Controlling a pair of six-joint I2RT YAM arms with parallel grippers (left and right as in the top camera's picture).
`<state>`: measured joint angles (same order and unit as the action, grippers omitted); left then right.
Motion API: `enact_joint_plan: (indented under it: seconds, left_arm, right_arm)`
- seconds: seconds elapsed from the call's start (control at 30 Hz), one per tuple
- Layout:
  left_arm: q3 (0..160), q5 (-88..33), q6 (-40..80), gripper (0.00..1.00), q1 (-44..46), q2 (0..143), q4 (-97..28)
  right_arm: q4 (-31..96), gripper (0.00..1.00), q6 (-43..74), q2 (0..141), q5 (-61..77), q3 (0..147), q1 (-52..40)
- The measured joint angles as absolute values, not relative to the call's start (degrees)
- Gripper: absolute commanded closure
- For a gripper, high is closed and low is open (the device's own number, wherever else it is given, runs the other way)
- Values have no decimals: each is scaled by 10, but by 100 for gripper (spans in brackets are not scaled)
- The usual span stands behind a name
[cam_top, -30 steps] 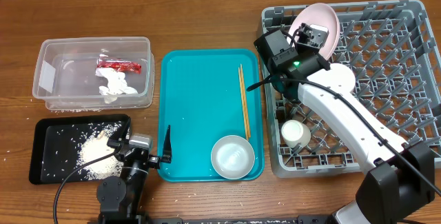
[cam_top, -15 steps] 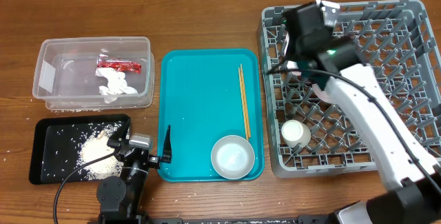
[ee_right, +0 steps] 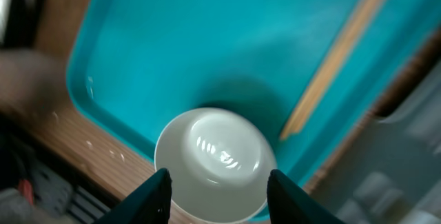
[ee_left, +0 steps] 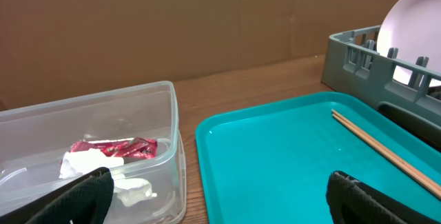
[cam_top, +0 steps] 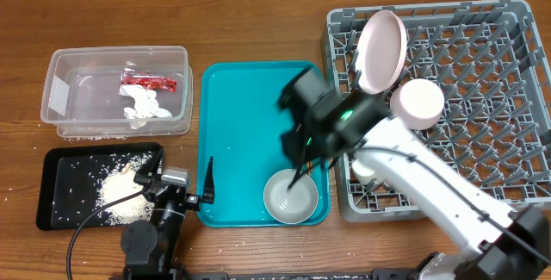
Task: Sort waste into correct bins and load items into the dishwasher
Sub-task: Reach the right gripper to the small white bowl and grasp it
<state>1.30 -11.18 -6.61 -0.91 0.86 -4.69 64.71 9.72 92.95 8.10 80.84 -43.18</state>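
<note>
The bowl is wider than the gap between my fingers, so my right gripper will next move down and to the right in its wrist view, onto the bowl's rim beside the chopsticks.
My right gripper (cam_top: 297,175) is open and empty, hovering just above a white bowl (cam_top: 290,198) at the near right corner of the teal serving tray; its fingers straddle the bowl (ee_right: 215,158) in the right wrist view. Two chopsticks (ee_right: 337,52) lie on the tray beside it. A pink plate (cam_top: 381,52) stands upright in the grey dish rack (cam_top: 491,65), next to a pink bowl (cam_top: 417,103) and a partly hidden cup (cam_top: 365,170). My left gripper (cam_top: 207,189) is open and empty at the tray's near left edge.
The clear tub (cam_top: 60,99) holds a red wrapper (cam_top: 148,81) and a white tissue (cam_top: 145,108). The black tray (cam_top: 60,185) holds rice (cam_top: 116,189). The teal tray (cam_top: 241,116) lies between the tub and the rack. My right arm crosses the rack's near left corner.
My right gripper has let go of the pink plate, which now stands in the rack. The right arm has swung left and down over the teal tray's bowl. The left arm has not moved.
</note>
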Motion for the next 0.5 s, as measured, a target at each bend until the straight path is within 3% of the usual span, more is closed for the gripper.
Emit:
enact_joint_plan:
  seconds: [0.23,0.5]
  left_arm:
    - [13,-112,-66,0,-9,9,-47]
    - [13,-112,-66,0,-9,9,-47]
  right_arm:
    - [496,50,29,943,-36,651,-457]
    - [470,54,-72,946,36,630,-426]
